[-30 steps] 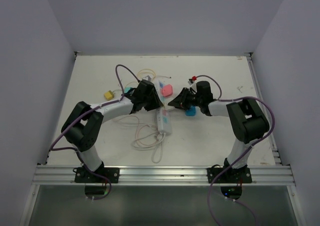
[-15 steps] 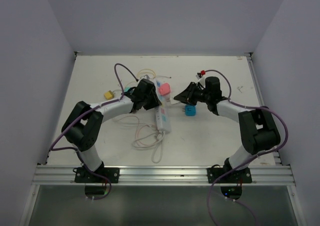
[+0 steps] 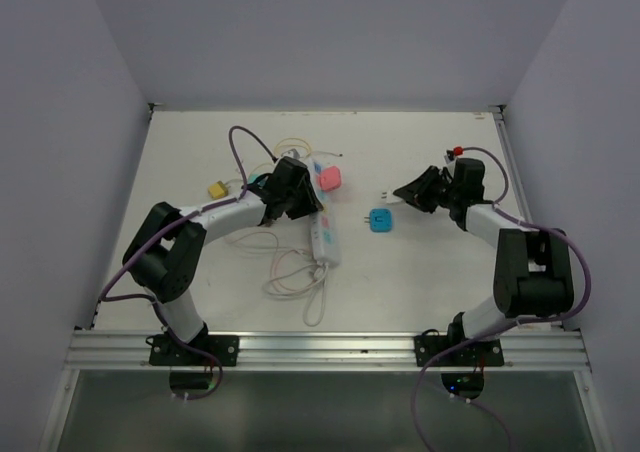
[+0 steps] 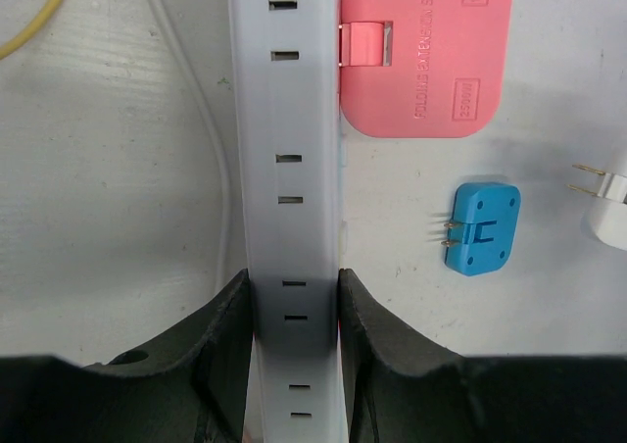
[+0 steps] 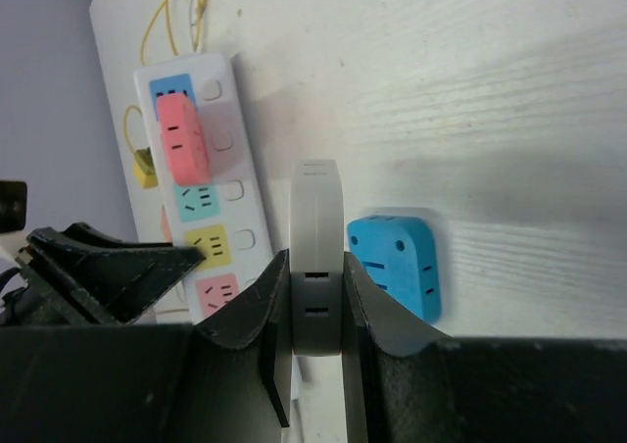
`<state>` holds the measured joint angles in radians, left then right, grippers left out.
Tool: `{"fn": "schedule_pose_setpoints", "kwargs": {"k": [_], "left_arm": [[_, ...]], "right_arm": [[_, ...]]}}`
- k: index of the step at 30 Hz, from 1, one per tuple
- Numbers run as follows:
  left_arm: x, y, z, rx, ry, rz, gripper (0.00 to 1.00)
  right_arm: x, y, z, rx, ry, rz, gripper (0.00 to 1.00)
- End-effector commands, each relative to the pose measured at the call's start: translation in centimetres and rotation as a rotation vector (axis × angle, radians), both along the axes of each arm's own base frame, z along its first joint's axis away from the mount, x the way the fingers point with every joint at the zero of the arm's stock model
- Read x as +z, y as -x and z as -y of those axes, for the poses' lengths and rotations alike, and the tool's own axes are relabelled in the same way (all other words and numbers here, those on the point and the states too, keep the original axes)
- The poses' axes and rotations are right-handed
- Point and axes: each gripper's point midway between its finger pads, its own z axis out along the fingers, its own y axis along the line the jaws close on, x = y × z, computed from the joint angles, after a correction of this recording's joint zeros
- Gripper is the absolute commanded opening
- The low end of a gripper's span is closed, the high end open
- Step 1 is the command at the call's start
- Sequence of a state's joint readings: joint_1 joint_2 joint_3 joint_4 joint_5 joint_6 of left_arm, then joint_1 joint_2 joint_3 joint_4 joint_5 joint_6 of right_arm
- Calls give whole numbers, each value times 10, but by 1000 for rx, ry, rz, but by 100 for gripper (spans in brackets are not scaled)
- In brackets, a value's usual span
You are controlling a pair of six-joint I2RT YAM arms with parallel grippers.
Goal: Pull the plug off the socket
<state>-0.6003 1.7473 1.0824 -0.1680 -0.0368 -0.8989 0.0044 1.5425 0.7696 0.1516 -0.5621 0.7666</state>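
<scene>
My right gripper moves down to the bare table beside the blue adapter and opens next, since the white plug (image 5: 315, 237) is already clear of the power strip.
The socket, a long white power strip (image 3: 326, 234) with pastel outlet faces (image 5: 196, 193), lies mid-table. My left gripper (image 3: 297, 198) is shut across the strip's body (image 4: 291, 218), one finger on each long side. A pink plug (image 3: 330, 179) still sits in the strip (image 5: 183, 139). My right gripper (image 3: 408, 194) is shut on a white plug (image 5: 315, 237), held clear of the strip to its right, prongs pointing left (image 3: 386, 196). The white plug also shows at the right edge of the left wrist view (image 4: 609, 203).
A blue adapter (image 3: 380, 220) lies loose on the table between strip and right gripper, also in both wrist views (image 4: 480, 229) (image 5: 394, 265). A yellow plug (image 3: 217, 189) and thin yellow and white cords (image 3: 290, 272) lie left of and in front of the strip.
My right gripper has moved right, away from the strip, carrying the white plug with it. The left gripper, the strip and the blue adapter have stayed put.
</scene>
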Motion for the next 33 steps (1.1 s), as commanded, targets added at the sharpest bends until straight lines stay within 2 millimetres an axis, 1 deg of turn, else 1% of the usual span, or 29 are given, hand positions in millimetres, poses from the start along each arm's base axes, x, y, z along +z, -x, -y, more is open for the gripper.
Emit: {"fn": "schedule_pose_setpoints", "kwargs": {"k": [1,3,6,7,8,12,15,16,19,20,22,23,24,25,26,28,29,31,33], "left_arm": [[-30,21,-21,-44,-105,-82,0],[-30,22,-19,-53,-94,-81,0],[-29,22,-16,-66,-83,-79,0],[-29,22,-16,-71,-84,-79,0],[-29,22,-16,-72,-84,-77,0],[-31,22,-16,-79,-90,-79,0],[-32,21,-16,-78,-91,-78,0],[-32,21,-16,-79,-90,-79,0],[-30,22,-16,-77,-87,-76,0],[-30,22,-16,-76,-87,-75,0],[-29,22,-16,-77,-86,-74,0],[-30,23,-17,-79,-88,-76,0],[-30,23,-17,-79,-89,-77,0],[-30,25,-14,-92,-74,-84,0],[-29,26,-13,-94,-72,-86,0],[-29,26,-12,-99,-69,-84,0],[-28,27,-12,-100,-68,-84,0],[-28,26,-13,-99,-72,-81,0],[-27,27,-14,-96,-76,-81,0]], "right_arm": [[-11,-11,15,-41,-4,2,0],[-13,-18,17,-47,-3,16,0],[-26,-25,22,-62,2,-17,0],[-27,-29,25,-69,7,-17,0],[-36,-31,24,-68,6,-35,0],[-47,-34,28,-67,-8,-58,5],[-51,-31,32,-77,6,-65,18],[-55,-30,37,-93,24,-77,30],[-61,-21,43,-100,59,-99,47],[-63,-18,45,-100,67,-109,57],[-63,-13,50,-108,95,-111,68],[-65,-10,52,-120,115,-126,77],[-64,-8,55,-123,131,-126,81],[-58,-7,57,-129,145,-114,84],[-60,-3,62,-150,174,-136,86],[-54,-2,68,-168,206,-133,86],[-49,3,72,-182,229,-143,86],[-40,3,78,-205,259,-131,87],[-24,4,82,-226,275,-94,87]]}}
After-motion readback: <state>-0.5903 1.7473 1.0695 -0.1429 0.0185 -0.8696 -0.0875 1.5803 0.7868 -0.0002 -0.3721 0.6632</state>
